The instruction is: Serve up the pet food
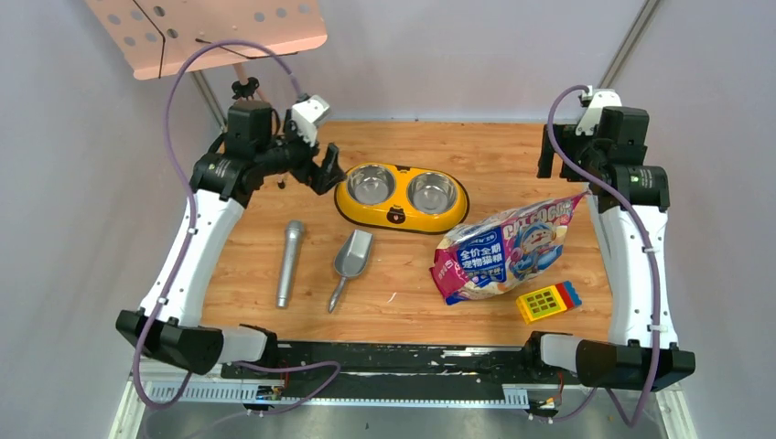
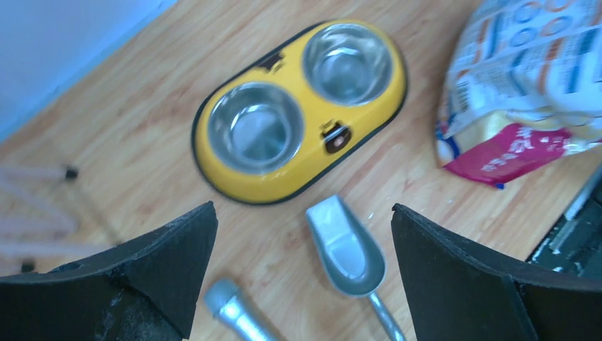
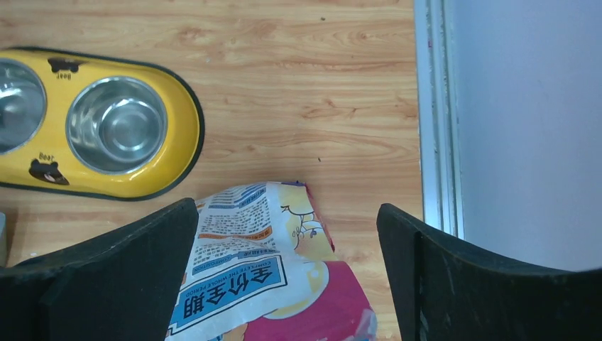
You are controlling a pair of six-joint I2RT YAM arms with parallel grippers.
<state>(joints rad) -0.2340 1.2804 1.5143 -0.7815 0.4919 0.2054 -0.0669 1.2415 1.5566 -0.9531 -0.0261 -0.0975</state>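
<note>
My right gripper will turn next and move back and down onto the bag's pink far edge (image 1: 549, 206) (image 3: 319, 304), because the bag lies flat and both steel bowls are empty.
The pet food pellets are hidden; only their glossy pink-blue cat food bag (image 1: 508, 249) shows, lying flat on the table's right side. It also shows in the left wrist view (image 2: 525, 85) and the right wrist view (image 3: 270, 284). The grey metal scoop (image 1: 350, 261) lies empty left of the bag, below the yellow double-bowl feeder (image 1: 348, 203), whose two steel bowls are empty. My left gripper (image 1: 328, 169) is open in the air left of the feeder, with the scoop (image 2: 348, 249) seen between its jaws (image 2: 304, 209). My right gripper (image 1: 552, 151) is open and empty above the bag's far end (image 3: 287, 206).
A silver microphone-shaped object (image 1: 291, 261) lies left of the scoop. A small yellow and blue toy block (image 1: 547, 300) sits near the front right. A metal rail (image 3: 434, 114) and grey wall bound the table's right edge. A pink perforated board (image 1: 210, 27) hangs at the back left.
</note>
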